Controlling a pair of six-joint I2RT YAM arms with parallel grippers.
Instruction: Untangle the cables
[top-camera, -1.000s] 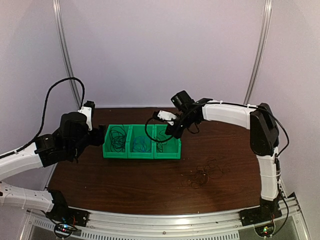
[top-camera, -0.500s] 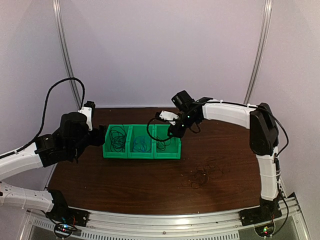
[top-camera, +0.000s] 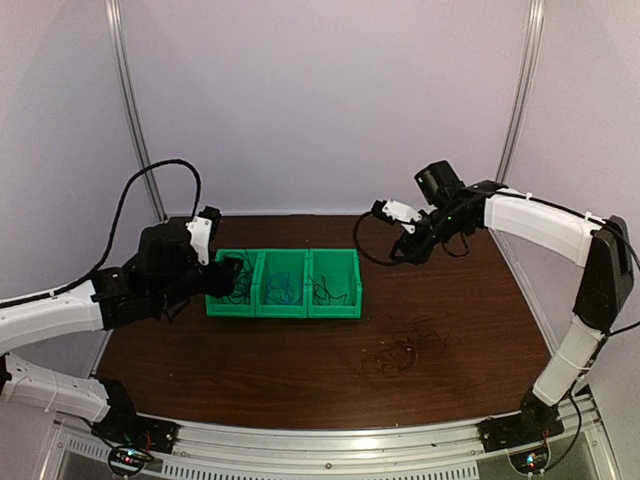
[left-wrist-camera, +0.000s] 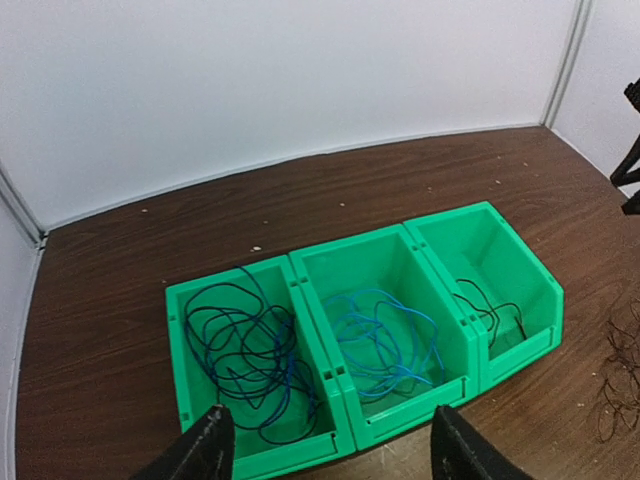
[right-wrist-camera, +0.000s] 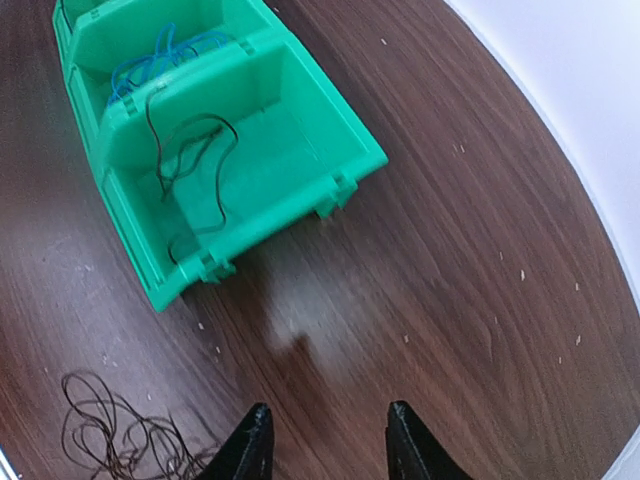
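Note:
Next I should lower my right gripper and bring it back onto the tangle's end away from the bins, where a thin piece of cable spreads out from the tangle.
Three joined green bins (top-camera: 283, 308) stand left of the table's middle. The left bin holds a dark blue-black cable (left-wrist-camera: 245, 355), the middle bin a bright blue cable (left-wrist-camera: 385, 335), and the right bin a thin black cable (right-wrist-camera: 190, 150). A tangle of dark cables (top-camera: 405, 350) lies loose on the table, and also shows in the right wrist view (right-wrist-camera: 110, 430). My left gripper (left-wrist-camera: 330, 460) is open and empty at the near edge of the left and middle bins. My right gripper (right-wrist-camera: 328, 445) is open and empty, held above bare table to the right of the bins.
The bins also show in the left wrist view (left-wrist-camera: 345, 400). White walls close the back and sides of the brown table (top-camera: 300, 360). A black cable loop of the right arm itself hangs by its wrist (top-camera: 362, 245).
My right gripper has moved from above the right bin to the right, clear of the bins. My left gripper has shifted right, closer to the left bin.

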